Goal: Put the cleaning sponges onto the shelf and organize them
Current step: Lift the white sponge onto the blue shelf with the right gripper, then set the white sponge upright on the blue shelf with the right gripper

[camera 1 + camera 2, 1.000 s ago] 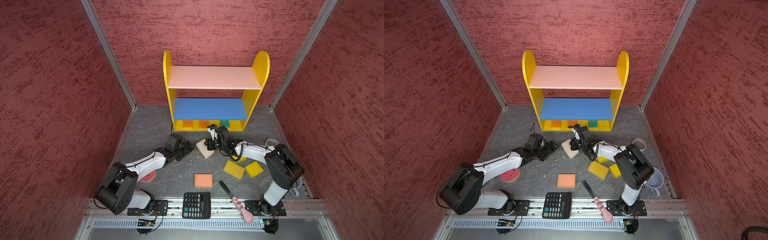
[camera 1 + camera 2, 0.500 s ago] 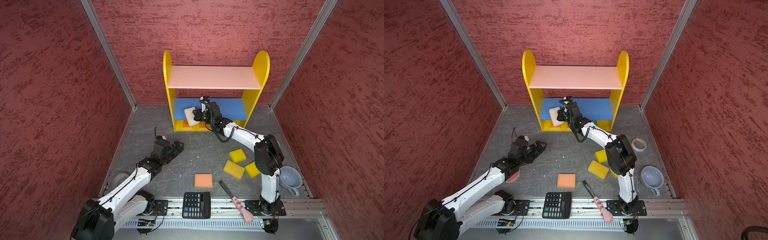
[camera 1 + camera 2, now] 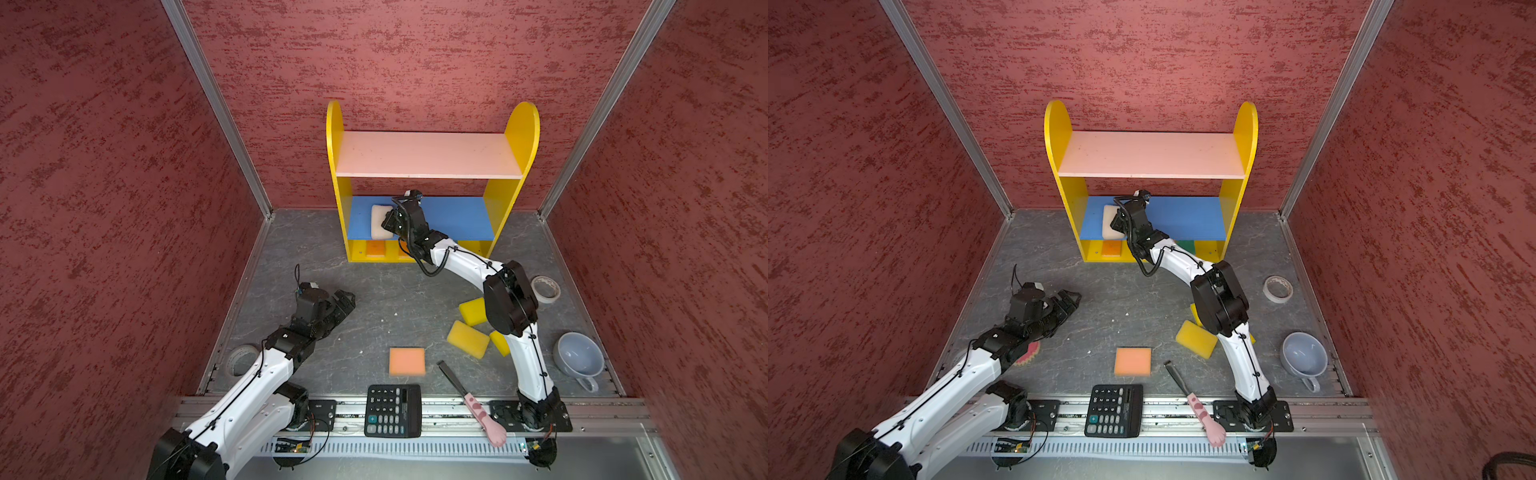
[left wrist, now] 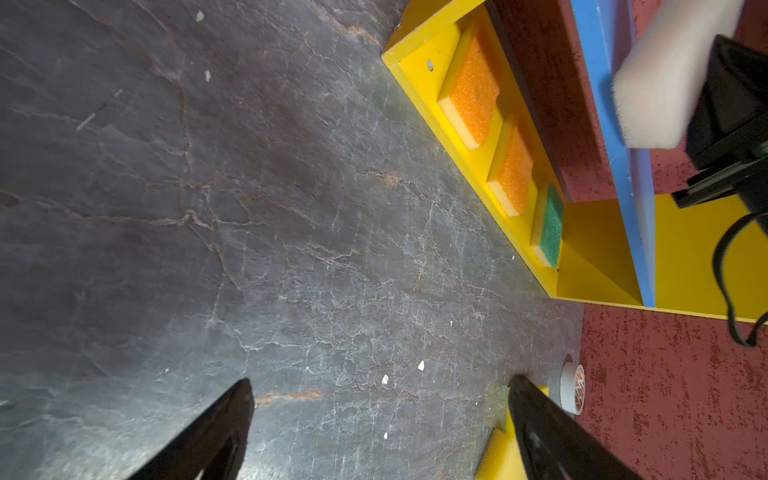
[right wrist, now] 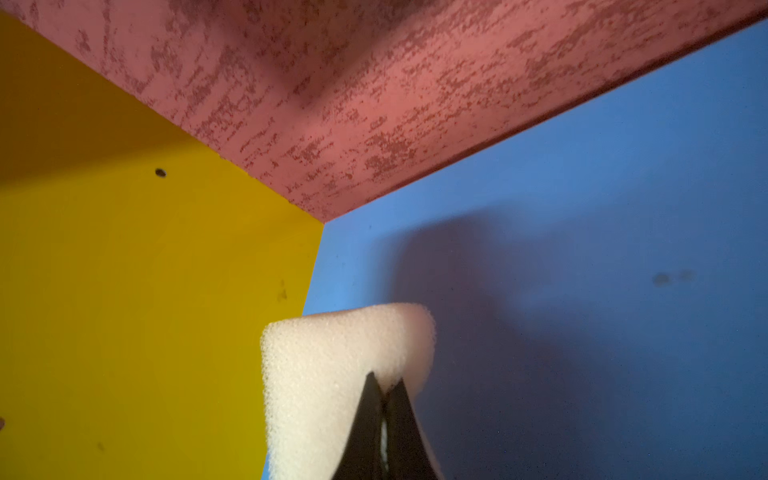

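The right gripper eases the overhanging sponge outward past the blue board's front edge and releases it next, since the blue board (image 3: 1187, 218) by the yellow side panel lies outward of it.
The shelf (image 3: 334, 137) stands against the back wall. My right gripper (image 5: 385, 380) is shut on a cream-white sponge (image 3: 380, 220) at the left end of the blue middle board (image 3: 1187, 218), and the sponge overhangs the board's front edge. Two orange sponges (image 4: 473, 87) (image 4: 513, 166) and a green one (image 4: 550, 224) lie on the bottom board. On the floor lie a peach sponge (image 3: 407, 361) and three yellow sponges (image 3: 468, 338). A pink round sponge (image 3: 1027, 353) shows partly under my left arm. My left gripper (image 3: 347, 299) hangs open over bare floor, holding nothing.
A black calculator (image 3: 392, 410) and a pink-handled brush (image 3: 471, 399) lie at the front edge. A grey cup (image 3: 579, 359) sits at the front right, with a tape roll (image 3: 545, 289) behind it. Another tape roll (image 3: 241, 359) lies by the left wall.
My right gripper lifted the cream-white sponge from the floor up to the blue middle board. My left arm drew back from the middle toward the front left, and its jaws opened wider.
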Available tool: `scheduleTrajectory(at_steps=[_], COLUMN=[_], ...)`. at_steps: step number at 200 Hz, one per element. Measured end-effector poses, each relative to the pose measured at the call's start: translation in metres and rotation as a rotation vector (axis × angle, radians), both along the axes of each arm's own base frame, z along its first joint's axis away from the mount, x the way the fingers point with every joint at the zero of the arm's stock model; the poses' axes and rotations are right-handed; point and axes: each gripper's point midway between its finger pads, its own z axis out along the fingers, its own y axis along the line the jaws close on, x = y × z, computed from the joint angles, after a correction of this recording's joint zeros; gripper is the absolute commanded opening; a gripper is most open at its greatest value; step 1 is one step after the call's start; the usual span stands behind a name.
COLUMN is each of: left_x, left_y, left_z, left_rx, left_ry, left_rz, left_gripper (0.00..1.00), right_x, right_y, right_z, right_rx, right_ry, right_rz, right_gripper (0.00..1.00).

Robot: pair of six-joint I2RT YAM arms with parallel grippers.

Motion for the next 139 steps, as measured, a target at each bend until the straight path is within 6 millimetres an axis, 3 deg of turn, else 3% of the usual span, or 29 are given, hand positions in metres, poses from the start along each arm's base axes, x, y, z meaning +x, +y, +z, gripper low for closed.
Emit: scheduleTrajectory(at_steps=[39,87,139], left_x=[0.002,0.003,0.004], left_y=[0.002,0.005,0.005], left_z=[-0.005,-0.005,-0.011], left_rx=[-0.007,-0.018,-0.02], left_ry=[0.021,0.023,0.045], left_rz=[0.001,0.006,0.0], left_gripper=[0.97,0.98,1.0], right_x=[0.013,0.021,0.025], right_y=[0.003,0.008,0.012], right_z=[0.004,-0.019,-0.02], right_rx=[0.007,-0.014,-0.013], right_ry=[-0.007,0.031,0.04], right_rz=[-0.033,-0.038,-0.033], right_gripper=[0.01,0.11,0.27])
